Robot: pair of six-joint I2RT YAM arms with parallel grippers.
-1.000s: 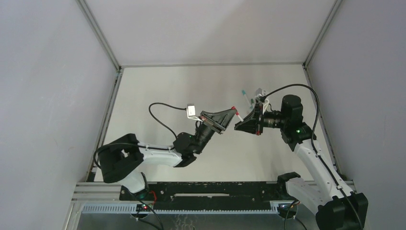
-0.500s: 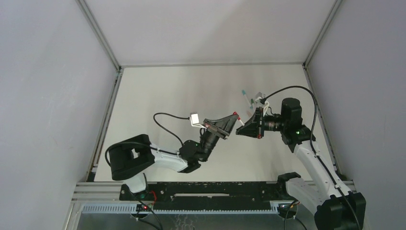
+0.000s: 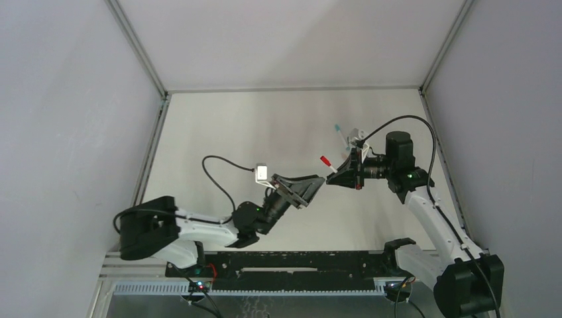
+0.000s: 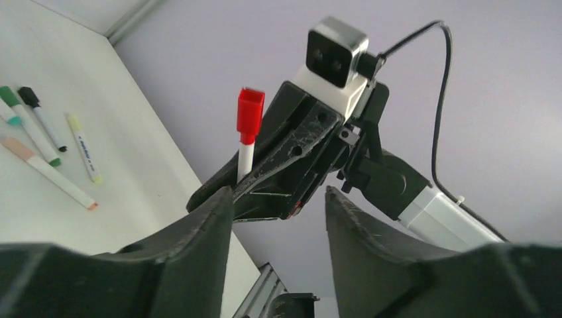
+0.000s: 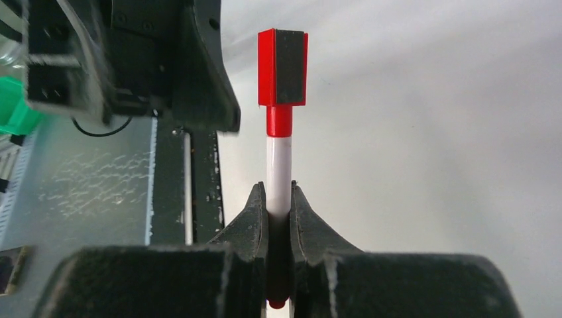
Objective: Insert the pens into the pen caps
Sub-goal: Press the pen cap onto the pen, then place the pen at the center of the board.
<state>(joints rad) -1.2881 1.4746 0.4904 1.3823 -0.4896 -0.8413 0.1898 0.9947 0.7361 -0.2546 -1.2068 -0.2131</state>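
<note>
My right gripper should next move down and outward to the tabletop between the peach and yellow-green pens and let go of the pen, which already has the red cap [image 3: 325, 159] on it.
A white-barrelled pen [image 5: 279, 175] stands upright in my right gripper [image 5: 279, 193], which is shut on its lower barrel. A red cap [image 5: 283, 66] sits on the pen's top end. In the top view the right gripper [image 3: 333, 176] holds this pen [image 3: 331, 166] above the table, red cap [image 3: 325, 159] pointing up and left. My left gripper [image 3: 317, 181] hovers just below and left of it, open, with nothing between its fingers. From the left wrist, the open left gripper [image 4: 277, 201] looks up at the capped pen [image 4: 246, 159] and red cap [image 4: 250, 112].
Several more pens lie on the table at the far right: a green one [image 4: 30, 129], a black-capped one [image 4: 41, 118], a yellow-green one [image 4: 85, 148] and a peach one [image 4: 52, 173]. They show as a small cluster [image 3: 340, 134] behind the right gripper. The right wall is close.
My left gripper has opened and drawn back down and to the left, away from the red cap. The cap stays on the pen in the right gripper.
</note>
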